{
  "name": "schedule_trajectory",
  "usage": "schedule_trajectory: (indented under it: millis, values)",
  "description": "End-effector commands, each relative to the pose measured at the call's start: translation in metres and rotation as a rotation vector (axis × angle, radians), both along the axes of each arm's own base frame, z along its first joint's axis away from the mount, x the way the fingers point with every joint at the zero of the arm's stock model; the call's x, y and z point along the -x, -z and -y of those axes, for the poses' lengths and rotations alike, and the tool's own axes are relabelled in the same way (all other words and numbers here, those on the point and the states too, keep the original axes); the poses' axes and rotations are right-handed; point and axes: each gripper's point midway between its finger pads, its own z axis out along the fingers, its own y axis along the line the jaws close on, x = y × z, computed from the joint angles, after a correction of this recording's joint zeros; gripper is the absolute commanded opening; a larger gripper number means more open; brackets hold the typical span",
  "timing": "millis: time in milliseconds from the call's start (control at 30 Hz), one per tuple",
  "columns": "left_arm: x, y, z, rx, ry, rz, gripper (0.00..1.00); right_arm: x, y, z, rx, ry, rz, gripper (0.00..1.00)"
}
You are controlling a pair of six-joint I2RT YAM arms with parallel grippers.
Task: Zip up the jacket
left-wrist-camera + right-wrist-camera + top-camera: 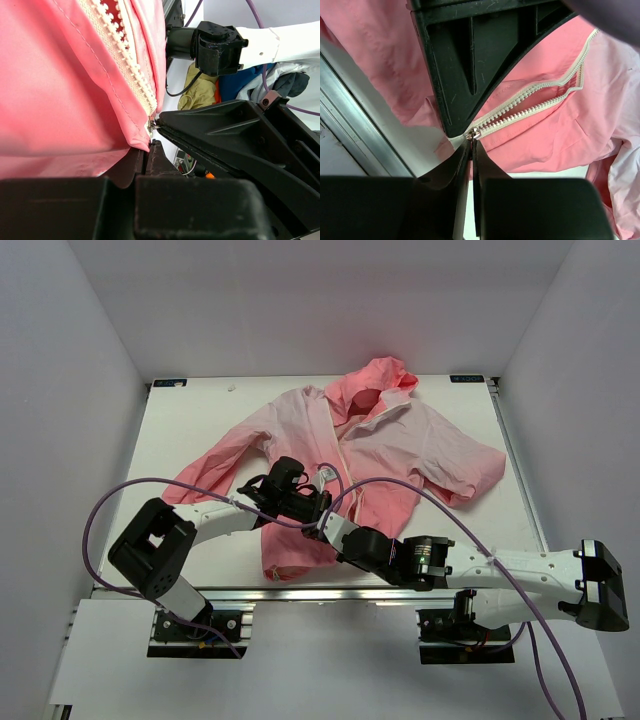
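Observation:
Next, my left gripper draws the jacket's hem back toward the aluminium bar [288,594], which lies back from it, to stretch the open zipper straight. Then it releases the fabric.
The pink jacket [400,440] lies flat on the table, hood at the far end, its white zipper [345,455] open down the front. Both grippers meet at the bottom hem. My left gripper [146,150] is shut on the hem fabric just below the zipper's end. In the right wrist view, my right gripper [471,145] has its jaws pressed together on the pull of the metal slider [474,133], which sits at the bottom of the zipper [535,100]. The two rows of teeth spread apart above it. A left finger [465,60] stands just behind the slider.
The white table [200,410] ends in an aluminium rail [355,120] close to the hem. Purple cables [100,510] loop over the near left part. White walls enclose the table on three sides. A small white speck [231,388] lies at the back.

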Motion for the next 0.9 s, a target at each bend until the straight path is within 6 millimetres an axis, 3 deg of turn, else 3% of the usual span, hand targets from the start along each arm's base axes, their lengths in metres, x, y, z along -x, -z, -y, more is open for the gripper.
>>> schedule_trajectory:
  millis: [0,267,300,333,700,867]
  values:
    - [0.007,-0.027,0.002,0.070,0.048,0.046,0.00,-0.002,-0.003,-0.003,-0.028,0.016,0.015,0.11]
    - [0.008,-0.027,0.002,0.072,0.054,0.041,0.00,0.000,0.002,-0.005,-0.024,0.002,0.002,0.14]
    - [0.008,-0.026,0.002,0.072,0.057,0.037,0.00,0.000,0.003,-0.004,-0.021,0.005,0.002,0.12]
    - [0.008,-0.027,0.002,0.072,0.058,0.036,0.00,0.000,0.004,-0.003,-0.017,0.008,0.003,0.01]
    - [0.013,-0.018,-0.004,0.005,0.063,-0.005,0.00,-0.033,-0.022,0.002,-0.094,0.192,0.149,0.00]
    - [0.013,-0.018,-0.008,-0.049,0.050,-0.008,0.00,-0.055,-0.033,0.014,-0.068,0.320,0.237,0.00]
